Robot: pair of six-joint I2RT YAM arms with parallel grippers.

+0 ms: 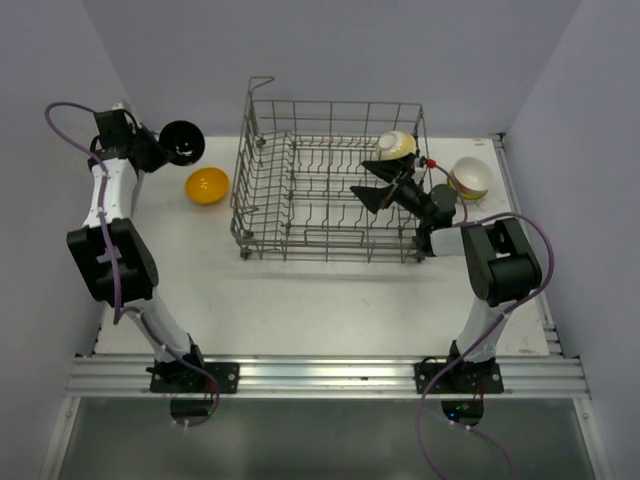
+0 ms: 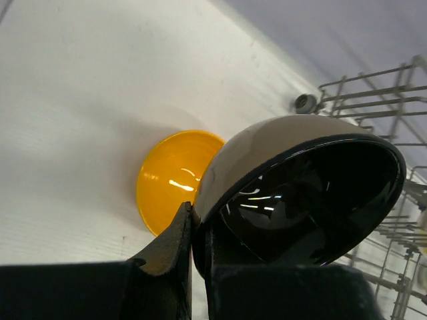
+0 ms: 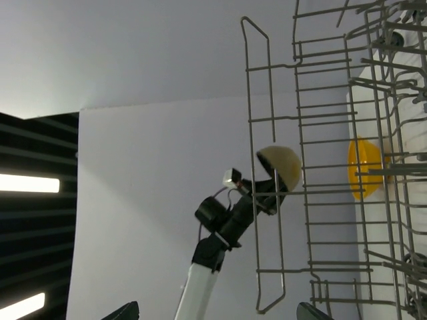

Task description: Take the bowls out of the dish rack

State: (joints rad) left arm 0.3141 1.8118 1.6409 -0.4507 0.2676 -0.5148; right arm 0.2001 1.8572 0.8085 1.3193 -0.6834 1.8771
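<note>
My left gripper moves down toward the right in the top view next and lets go of the held bowl in the yellow bowl (image 1: 207,185) (image 2: 175,177), because it sits empty below.
The grey wire dish rack (image 1: 330,180) stands mid-table. My left gripper (image 1: 160,148) is shut on the rim of a bowl (image 1: 183,142) that is black inside and tan outside. It holds the bowl above the table left of the rack, tilted on its side (image 2: 300,180). A yellow bowl (image 1: 207,185) sits on the table below it (image 2: 170,180). My right gripper (image 1: 368,186) is open and empty inside the rack's right half. A cream bowl (image 1: 397,146) stands in the rack's far right corner, just behind the gripper. The right wrist view shows the left arm's bowl (image 3: 281,165) through the rack wires (image 3: 320,167).
A white bowl sits right of the rack, beside my right arm. Grey walls close in the table on three sides. The rack's handle loop (image 1: 260,85) rises at its far left corner.
</note>
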